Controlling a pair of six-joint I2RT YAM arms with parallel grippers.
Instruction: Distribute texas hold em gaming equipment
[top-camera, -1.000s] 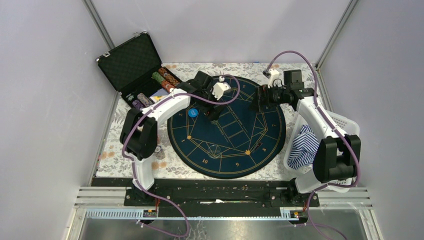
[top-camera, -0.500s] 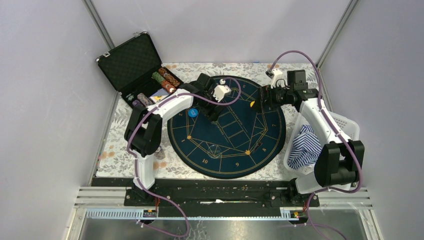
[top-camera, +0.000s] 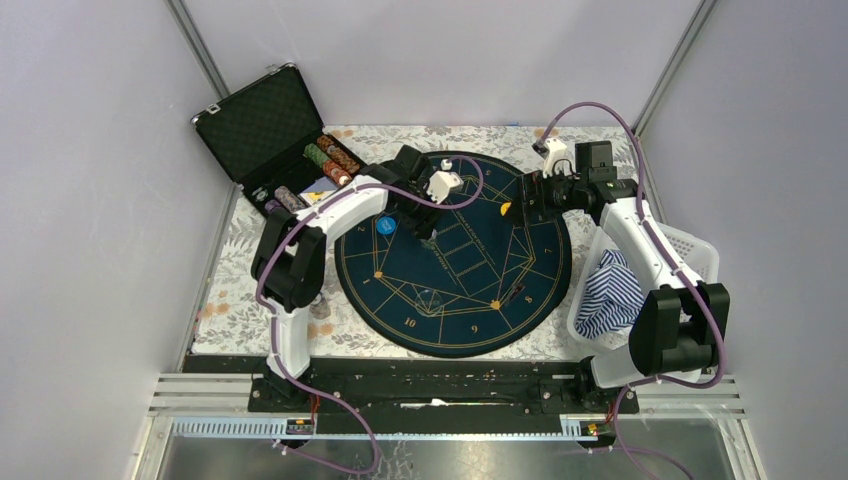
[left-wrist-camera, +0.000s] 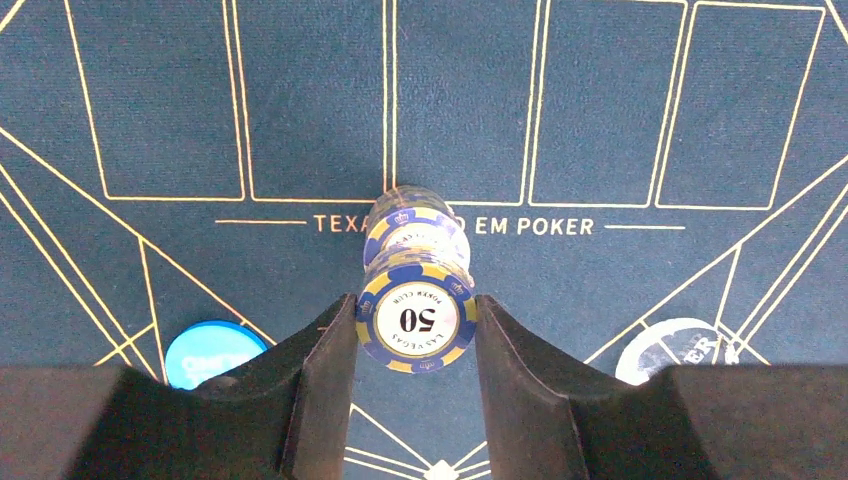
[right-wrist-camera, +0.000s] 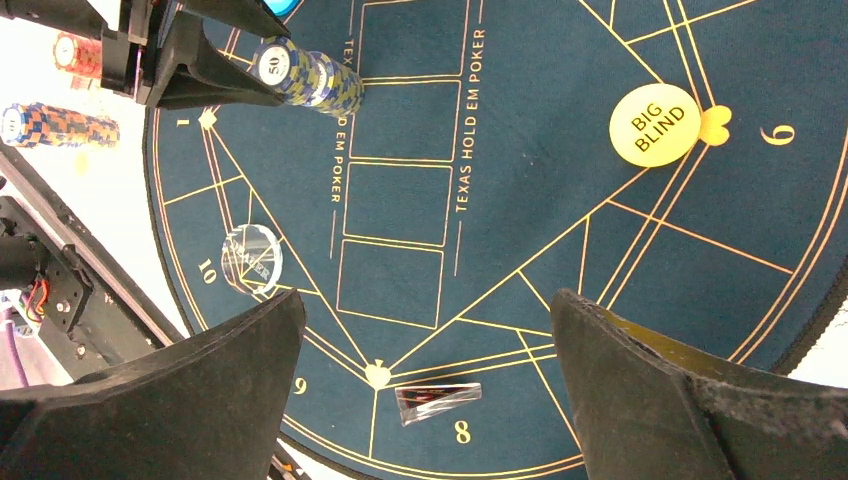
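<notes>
The robot should move its left gripper back past the clear round disc, lower the gripper's chips onto the mat's near rim (top-camera: 431, 335) and then let go, because that part of the mat is bare.
A stack of blue-and-yellow poker chips (left-wrist-camera: 417, 300) marked 50 stands on the dark round poker mat (top-camera: 470, 300). My left gripper (left-wrist-camera: 415, 345) is shut on it, with one finger pressed against each side of the top chips. The right wrist view shows the same stack (right-wrist-camera: 308, 78), tilted in that view. A blue button disc (left-wrist-camera: 210, 350) lies to the left of the stack and a grey one (left-wrist-camera: 672, 345) to the right. My right gripper (right-wrist-camera: 428, 300) hangs open above the mat with nothing between its fingers. The yellow Big Blind disc (right-wrist-camera: 654, 124) lies nearby.
An open black case (top-camera: 262, 125) at the back left holds rows of chips (top-camera: 331, 157). A white basket (top-camera: 690, 245) with a striped cloth (top-camera: 608, 290) sits at the right. A clear round disc (right-wrist-camera: 251, 258) and a small clear pack of red cards (right-wrist-camera: 437, 399) lie on the mat's near side.
My left gripper has closed from wide open onto the chip stack. The right arm drew back slightly to the right, its gripper still open.
</notes>
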